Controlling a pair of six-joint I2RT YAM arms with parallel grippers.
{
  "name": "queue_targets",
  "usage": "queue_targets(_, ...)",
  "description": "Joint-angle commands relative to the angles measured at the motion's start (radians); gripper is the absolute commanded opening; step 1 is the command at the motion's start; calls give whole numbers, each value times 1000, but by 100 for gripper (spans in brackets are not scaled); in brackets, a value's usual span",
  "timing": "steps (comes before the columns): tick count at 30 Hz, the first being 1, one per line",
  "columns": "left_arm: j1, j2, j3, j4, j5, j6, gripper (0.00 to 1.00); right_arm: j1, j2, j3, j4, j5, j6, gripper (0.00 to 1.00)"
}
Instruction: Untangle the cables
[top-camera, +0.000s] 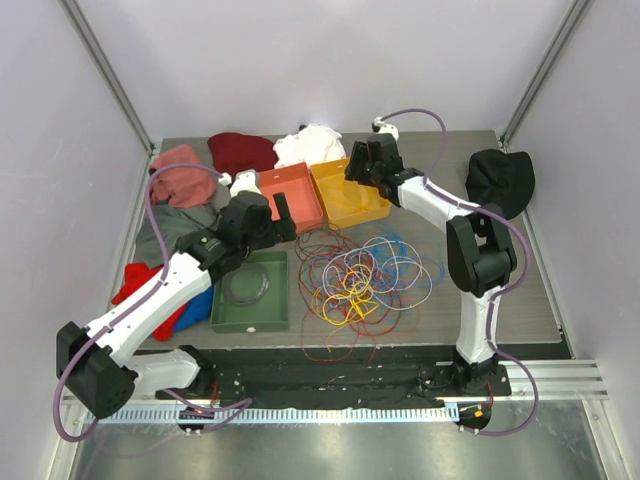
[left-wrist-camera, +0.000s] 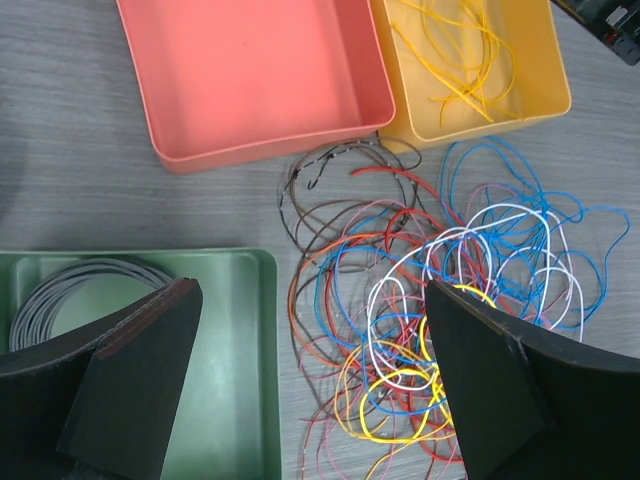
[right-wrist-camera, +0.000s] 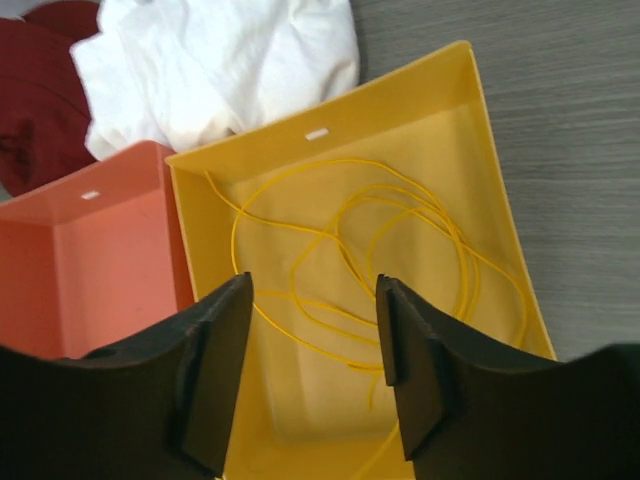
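Observation:
I will next move my right gripper back and down onto a wire where the tangle's blue wires spread beside the yellow wire loops.
The cables (top-camera: 360, 275) lie as a loose tangle of red, yellow, blue, white and orange wires on the table, also in the left wrist view (left-wrist-camera: 450, 270). My left gripper (top-camera: 284, 212) is open and empty, hovering over the tangle's left edge and the green tray's corner (left-wrist-camera: 312, 292). My right gripper (top-camera: 360, 160) is open and empty above the yellow bin (right-wrist-camera: 330, 110). A yellow cable (right-wrist-camera: 400, 240) lies loose inside that bin (left-wrist-camera: 480, 110). A grey cable coil (left-wrist-camera: 70, 290) lies in the green tray (top-camera: 250, 312).
A salmon bin (top-camera: 293, 195) stands left of the yellow bin (top-camera: 350, 200). Clothes lie at the back and left: dark red (top-camera: 240, 150), white (top-camera: 308, 145), pink (top-camera: 180, 175), grey (top-camera: 165, 225), red and blue (top-camera: 135, 285). A black cap (top-camera: 500, 180) sits at the back right.

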Motion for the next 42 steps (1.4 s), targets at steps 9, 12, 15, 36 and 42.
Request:
queue_targets(9, -30, -37, -43, 19, 4, -18, 100, 63, -383, -175, -69, 234, -45, 68)
queue_targets(12, -37, -8, -43, 25, 48, -12, 100, 118, -560, -373, 17, 203, -31, 66)
queue_targets(15, -57, 31, -46, 31, 69, -9, 100, 178, -695, -531, 18, 197, -16, 64)
queue_targets(36, -234, 87, -189, 146, 102, -72, 100, 350, -1058, -1081, -57, 393, 144, 52)
queue_targets(42, -246, 60, -224, 154, 105, -84, 100, 350, -1004, -1046, -95, 393, 176, 52)
